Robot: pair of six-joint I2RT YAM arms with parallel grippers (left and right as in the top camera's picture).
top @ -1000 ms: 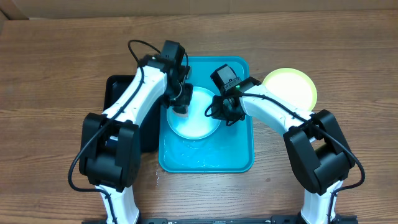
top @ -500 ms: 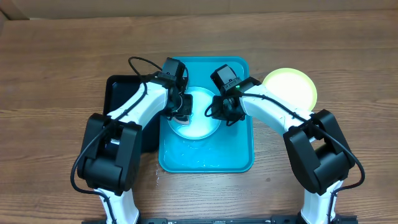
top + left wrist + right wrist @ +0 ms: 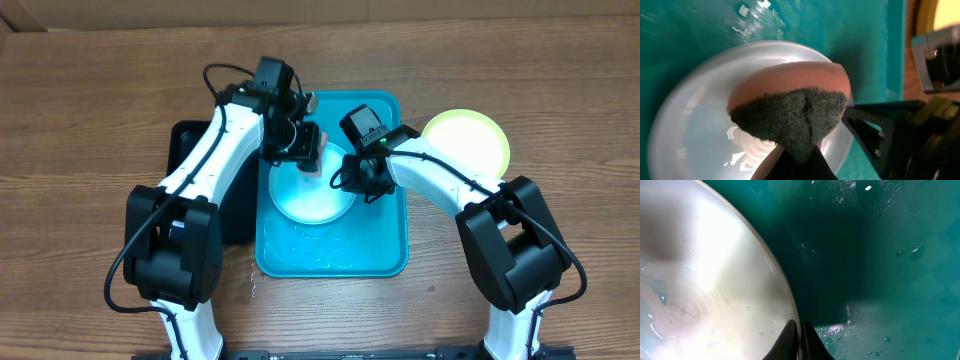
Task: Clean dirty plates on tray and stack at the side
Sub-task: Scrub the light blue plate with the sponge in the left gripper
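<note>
Back over the plate, then left in the overhead view, I need to bring my left gripper down to release the sponge in the black tray, clear of the plate.
A light blue plate (image 3: 312,195) lies in the turquoise tray (image 3: 380,255); it also shows in the left wrist view (image 3: 700,115) and the right wrist view (image 3: 705,275). My left gripper (image 3: 305,150) is shut on a sponge (image 3: 790,107), orange with a dark green scouring face, held just above the plate's far rim. My right gripper (image 3: 355,182) is shut on the plate's right rim (image 3: 799,330), one finger on each side of the edge. A yellow-green plate (image 3: 470,140) lies on the table right of the tray. A third plate is not in view.
A black tray (image 3: 190,150) lies left of the turquoise tray, mostly under my left arm. The turquoise tray's floor (image 3: 890,270) is wet with droplets. Wooden table (image 3: 90,120) all around.
My left gripper has lifted the sponge from the plate's left part and moved it up and to the right, over the far rim. The right gripper and plate have held still.
</note>
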